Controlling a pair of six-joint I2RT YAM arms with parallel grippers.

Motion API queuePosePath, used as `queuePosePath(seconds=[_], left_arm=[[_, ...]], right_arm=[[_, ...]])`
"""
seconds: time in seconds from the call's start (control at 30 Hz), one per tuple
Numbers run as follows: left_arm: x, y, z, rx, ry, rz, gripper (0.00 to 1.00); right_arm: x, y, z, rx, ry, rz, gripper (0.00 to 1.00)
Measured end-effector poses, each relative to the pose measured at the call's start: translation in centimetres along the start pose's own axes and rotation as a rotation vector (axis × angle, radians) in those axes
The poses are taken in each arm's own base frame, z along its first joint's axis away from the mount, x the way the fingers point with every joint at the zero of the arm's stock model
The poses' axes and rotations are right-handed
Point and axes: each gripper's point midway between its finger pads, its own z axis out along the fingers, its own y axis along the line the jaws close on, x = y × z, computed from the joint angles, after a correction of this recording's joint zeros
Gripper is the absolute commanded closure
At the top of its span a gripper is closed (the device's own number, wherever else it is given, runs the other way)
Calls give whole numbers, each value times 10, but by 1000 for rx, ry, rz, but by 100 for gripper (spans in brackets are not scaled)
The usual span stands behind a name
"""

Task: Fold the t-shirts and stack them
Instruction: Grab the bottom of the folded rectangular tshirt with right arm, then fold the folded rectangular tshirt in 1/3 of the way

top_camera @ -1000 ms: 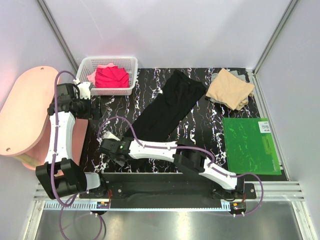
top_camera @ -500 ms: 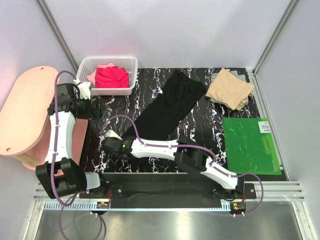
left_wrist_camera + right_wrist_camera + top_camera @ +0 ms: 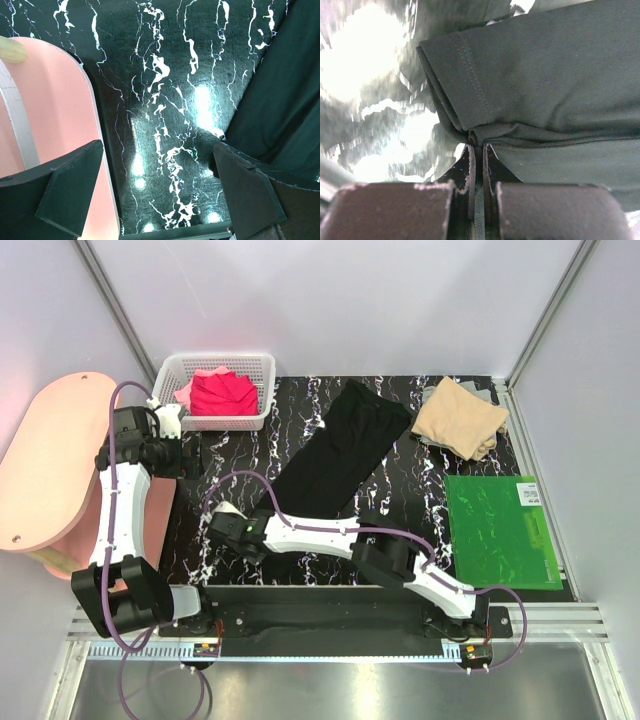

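Note:
The black shirt still lies at full length, so next I should carry its bunched hem outward along the shirt in my right gripper and release it onto the shirt's middle (image 3: pixel 326 462).
A long black t-shirt (image 3: pixel 340 455) lies slantwise across the dark marbled table, folded lengthwise. My right gripper (image 3: pixel 225 518) reaches over to the shirt's near left end. In the right wrist view, the gripper (image 3: pixel 478 147) is shut on a bunched bit of the shirt's stitched hem (image 3: pixel 545 90). A folded tan t-shirt (image 3: pixel 460 418) rests at the back right. Red (image 3: pixel 222 393) and pink (image 3: pixel 186 393) t-shirts sit crumpled in the basket. My left gripper (image 3: pixel 190 452) hovers at the table's left side, open (image 3: pixel 157 150) and holding nothing, with the black shirt (image 3: pixel 280 100) off to its right.
A white mesh basket (image 3: pixel 215 422) stands at the back left. A flat green board (image 3: pixel 498 530) lies at the right, near the front. A pink rounded side table (image 3: pixel 50 460) adjoins the left edge and shows beside my left fingers (image 3: pixel 55 100).
The right gripper has gone from open to shut on the black shirt's hem and crept slightly toward the shirt. The left arm has stayed still.

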Motion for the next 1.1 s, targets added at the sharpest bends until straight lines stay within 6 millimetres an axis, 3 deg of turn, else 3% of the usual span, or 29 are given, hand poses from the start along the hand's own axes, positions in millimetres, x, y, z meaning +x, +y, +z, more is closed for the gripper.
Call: queuePosePath(seconds=[0.23,0.43,0.67,0.83,1.0,1.1], left_arm=[[0,0,0,0,0,-1,1],[0,0,0,1,0,0,1],[0,0,0,0,0,0,1],[0,0,0,0,-1,0,1],[-1,0,0,1,-2,0,1],[-2,0,-1,0,-4,0,1]], right_arm=[[18,20,-30,-74,102,-77,100],[1,35,-74,-153,55,-81,100],[-23,30,-118,-217,-24,-49,100],[-17,0,-123,-233,-5,9,100],[-15,-60,-107,-213,21,129,100],[-18,-85,-99,-206,23,176,100]])
